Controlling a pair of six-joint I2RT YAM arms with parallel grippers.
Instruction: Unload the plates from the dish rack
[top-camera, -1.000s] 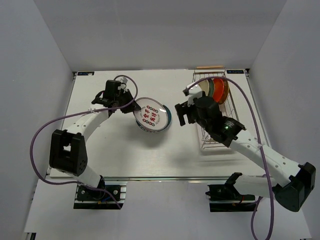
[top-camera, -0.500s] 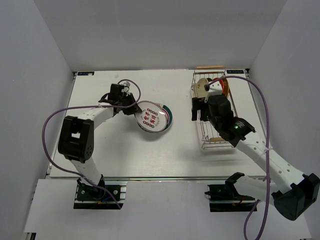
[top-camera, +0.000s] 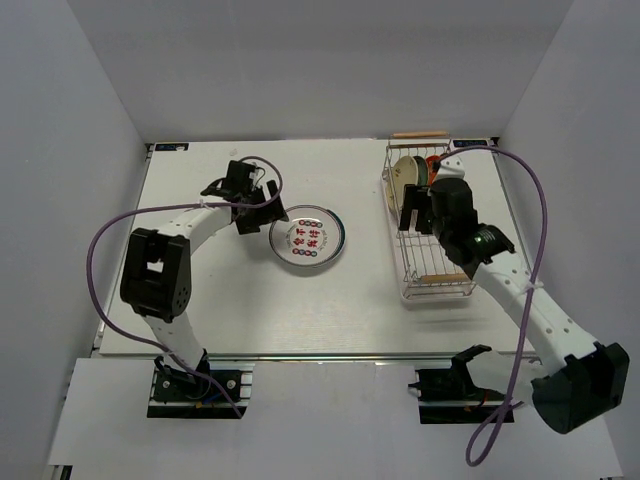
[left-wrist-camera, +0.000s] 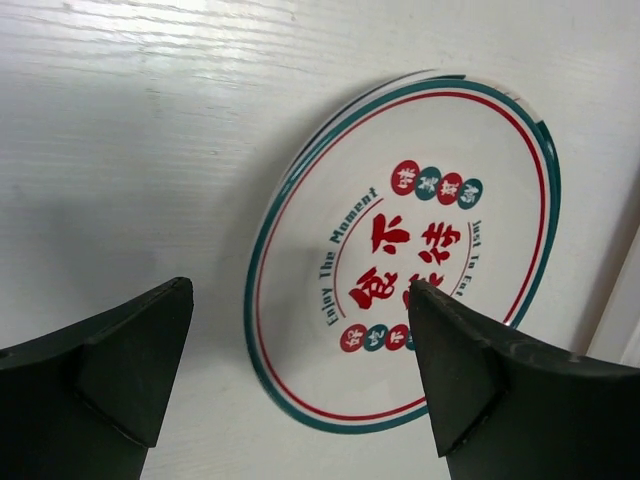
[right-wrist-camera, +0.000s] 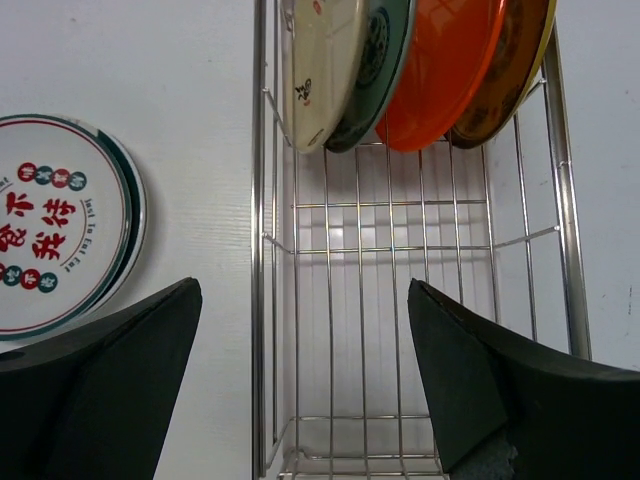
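The cream plate is outward and below my open fingers, so my right gripper will next move outward over the rack (top-camera: 436, 292) and down onto the cream plate's rim (top-camera: 414, 174).
A white plate (top-camera: 307, 238) with a green and red rim and red characters lies flat on the table, and a second rim shows under its edge. My left gripper (top-camera: 256, 207) stands open just left of it; in the left wrist view its jaws (left-wrist-camera: 298, 290) straddle the plate's (left-wrist-camera: 400, 250) near rim without touching. The dish rack (top-camera: 436, 292) stands at the right. Upright at its far end are a cream plate (right-wrist-camera: 325, 70), a teal one (right-wrist-camera: 385, 60), a red-orange one (right-wrist-camera: 440, 70) and a yellow-brown one (right-wrist-camera: 510, 70). My right gripper (right-wrist-camera: 305, 290) hangs open over the rack's left wall (right-wrist-camera: 268, 250), holding nothing.
Wooden rod handles lie at the rack's far end (top-camera: 418, 134) and near end (top-camera: 447, 277). The white walls of the enclosure close in the table on three sides. Purple cables loop off both arms.
My left gripper has come down, opened and let go of the white plate, which now lies flat. My right arm has swung right, from beside the plate to over the rack.
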